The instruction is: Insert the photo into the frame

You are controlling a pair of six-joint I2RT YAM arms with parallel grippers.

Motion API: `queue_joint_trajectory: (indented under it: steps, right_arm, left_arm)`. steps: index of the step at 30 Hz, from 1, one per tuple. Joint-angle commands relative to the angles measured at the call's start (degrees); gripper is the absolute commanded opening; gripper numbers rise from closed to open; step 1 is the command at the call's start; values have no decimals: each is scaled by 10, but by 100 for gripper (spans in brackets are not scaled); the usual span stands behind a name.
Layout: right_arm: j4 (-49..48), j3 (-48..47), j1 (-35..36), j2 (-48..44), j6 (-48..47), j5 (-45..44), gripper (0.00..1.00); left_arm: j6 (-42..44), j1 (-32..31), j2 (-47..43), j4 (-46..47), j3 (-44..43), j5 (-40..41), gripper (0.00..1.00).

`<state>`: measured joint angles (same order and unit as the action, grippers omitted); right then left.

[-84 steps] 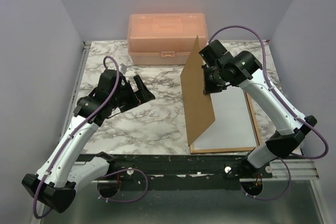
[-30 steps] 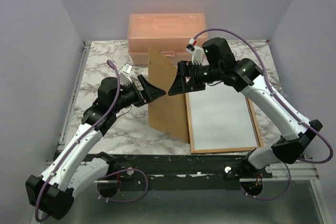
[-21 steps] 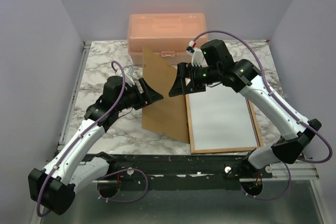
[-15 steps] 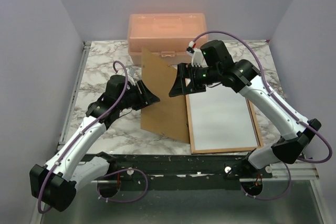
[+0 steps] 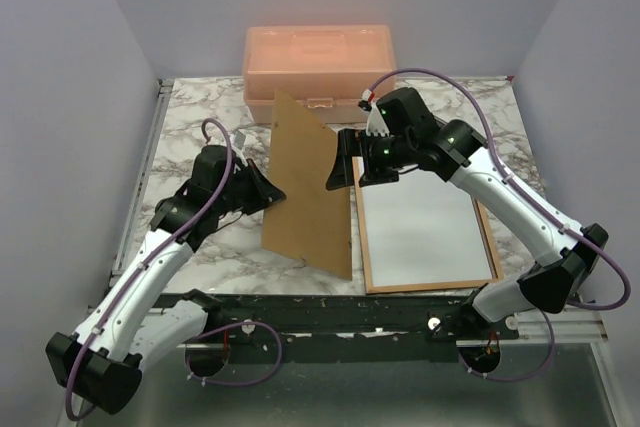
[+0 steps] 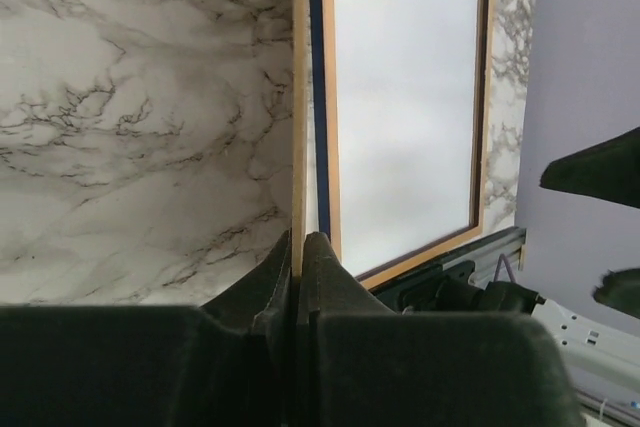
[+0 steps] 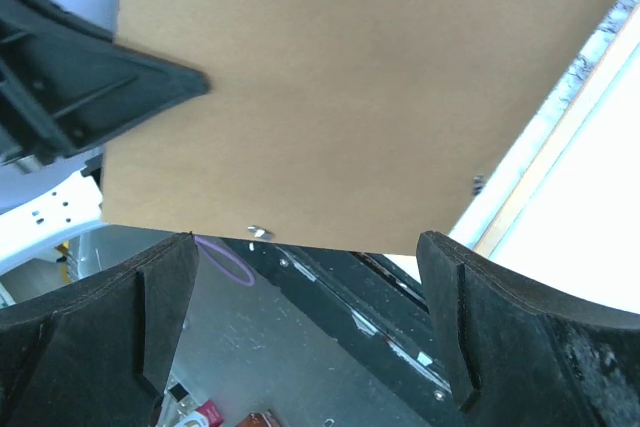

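Observation:
Next, my right gripper swings toward the frame point(image 5: 488, 239), turns onto the board's opposite edge point(image 5: 349, 209) and closes, since only my left gripper holds the backing board.
The frame point(image 5: 488, 239) lies on the table's right side, tan wood back up. A plain white sheet point(image 5: 420, 232) fills its opening; I cannot tell whether this is the photo's back, and no printed side shows. The left wrist view shows the frame's tan rim point(image 6: 486, 97) and a navy side strip point(image 6: 316, 97). The brown backing board point(image 5: 310, 197) stands tilted left of the frame. My left gripper point(image 5: 268, 192) is shut on its left edge, which is seen edge-on point(image 6: 298, 97) between the fingers. My right gripper point(image 5: 338, 162) is open, just off the board point(image 7: 350, 77).
A peach plastic box point(image 5: 320, 72) stands closed at the back, just behind the board's top corner. Marble tabletop point(image 5: 200, 137) lies bare to the left. The black base rail point(image 5: 350, 307) runs along the near edge. Lilac walls close in both sides.
My left gripper has closed on the board's left edge. My right gripper has opened, let go of the board and moved left. The board has leaned further left and toward the near edge.

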<state>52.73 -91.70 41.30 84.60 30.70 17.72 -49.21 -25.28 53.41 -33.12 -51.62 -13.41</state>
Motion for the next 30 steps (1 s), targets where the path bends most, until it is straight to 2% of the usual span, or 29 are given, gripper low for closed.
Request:
queue_joint_trajectory:
  steps: [1,7,12,18,23,30]
  right_arm:
    - [-14,21,-8,-19,10,-29,100]
    - [-34,55,-36,-29,10,-16,100]
    - [-71,108,-89,-53,-1,40,100]
    - [-136,196,-201,-92,-15,166,100]
    - [-224,263,-284,-120,4,320,100]
    - [-365,300,-310,-155,66,442,100]
  left_arm:
    - [9,-3,-50,-24,-40,40,0]
    - [-3,-2,-109,-26,-53,58,0]
    - [-23,-1,-173,8,-49,53,0]
    - [-48,2,-248,74,-27,39,0]
    - [-66,3,-282,139,-8,6,0]
    - [-91,3,-282,223,13,-54,0]
